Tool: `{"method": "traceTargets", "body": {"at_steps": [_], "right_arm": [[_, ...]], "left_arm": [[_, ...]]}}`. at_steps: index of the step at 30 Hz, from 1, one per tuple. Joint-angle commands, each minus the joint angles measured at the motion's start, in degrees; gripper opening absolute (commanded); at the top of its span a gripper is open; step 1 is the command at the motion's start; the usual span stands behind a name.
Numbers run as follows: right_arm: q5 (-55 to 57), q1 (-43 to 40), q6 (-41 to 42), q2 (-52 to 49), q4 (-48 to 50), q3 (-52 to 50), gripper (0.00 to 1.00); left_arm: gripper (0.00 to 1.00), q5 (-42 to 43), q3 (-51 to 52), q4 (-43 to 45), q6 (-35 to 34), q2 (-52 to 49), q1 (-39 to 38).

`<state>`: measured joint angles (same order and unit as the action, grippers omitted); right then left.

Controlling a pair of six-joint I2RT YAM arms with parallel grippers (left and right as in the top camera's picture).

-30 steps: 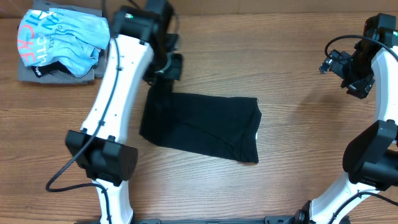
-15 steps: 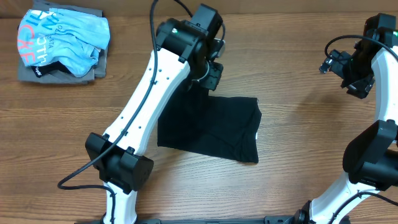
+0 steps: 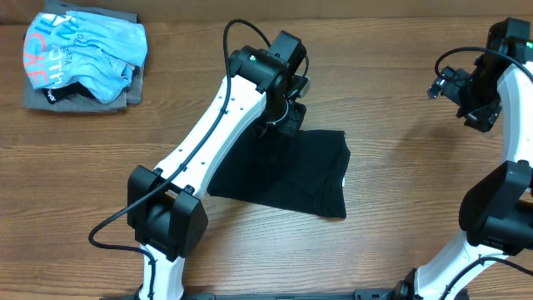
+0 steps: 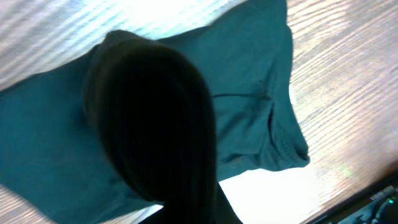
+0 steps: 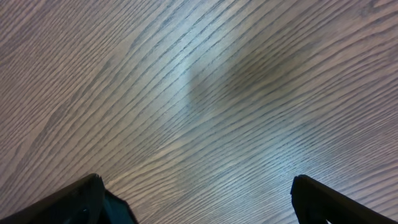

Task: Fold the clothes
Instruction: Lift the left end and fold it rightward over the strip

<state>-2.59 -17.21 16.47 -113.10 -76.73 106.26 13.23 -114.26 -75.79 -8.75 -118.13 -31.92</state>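
The left gripper carries the lifted fold toward the shirt's label end [image 3: 328, 172] [image 4: 266, 99] next, to the right in the overhead view, as that end lies uncovered.
The black T-shirt [image 3: 300, 171] lies partly folded on the wooden table, its small white label [image 3: 345, 182] showing at the right edge. My left gripper [image 3: 281, 117] hovers over the shirt's upper middle part, shut on a lifted fold of it. In the left wrist view that fold hangs as a dark mass [image 4: 155, 118] that hides the fingers, with the rest of the shirt [image 4: 249, 74] spread below. My right gripper [image 5: 199, 199] is open over bare wood at the far right, well away from the shirt and holding nothing.
A light blue shirt with coral and white lettering [image 3: 87, 50] lies on a grey folded garment [image 3: 79, 102] at the back left corner. The right arm [image 3: 500, 83] stands along the table's right edge.
My left arm has swung right with the shirt's left edge, drawing that side over the rest, so the shirt's outline is narrower. The right arm has not moved.
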Motion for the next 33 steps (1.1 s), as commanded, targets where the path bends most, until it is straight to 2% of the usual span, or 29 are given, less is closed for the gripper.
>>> {"method": "traceTargets", "body": {"at_steps": [1,9,13,15,20,23,25,26,29,33], "right_arm": [[-0.07,0.0,-0.15,0.04,0.2,-0.22,1.0],[-0.07,0.0,-0.15,0.04,0.2,-0.22,1.0],[-0.07,0.0,-0.15,0.04,0.2,-0.22,1.0],[-0.07,0.0,-0.15,0.02,0.2,-0.22,1.0],[-0.07,0.0,-0.15,0.04,0.2,-0.22,1.0],[-0.07,0.0,-0.15,0.04,0.2,-0.22,1.0],[-0.07,0.0,-0.15,0.04,0.2,-0.22,1.0],[-0.07,0.0,-0.15,0.02,0.2,-0.22,1.0],[-0.07,0.0,-0.15,0.04,0.2,-0.22,1.0],[-0.07,0.0,-0.15,0.04,0.2,-0.22,1.0]], "left_arm": [[0.04,5.81,2.32,2.27,1.95,1.11,-1.11],[0.05,6.34,3.65,6.38,1.95,1.11,-3.98],[0.19,5.81,3.65,7.28,1.95,1.01,-5.95],[0.2,5.29,3.67,7.61,1.95,0.76,-6.78],[0.2,4.22,3.85,8.04,1.92,-0.44,-7.61],[0.14,4.68,3.91,8.2,1.9,-1.77,-7.65],[0.13,4.85,3.91,8.37,1.9,-2.8,-7.65],[0.15,4.76,3.91,8.37,1.95,-3.37,-7.65],[0.3,4.76,3.91,8.39,1.95,-3.69,-7.45],[0.36,4.2,2.93,7.8,2.32,-3.65,-6.03]]}}
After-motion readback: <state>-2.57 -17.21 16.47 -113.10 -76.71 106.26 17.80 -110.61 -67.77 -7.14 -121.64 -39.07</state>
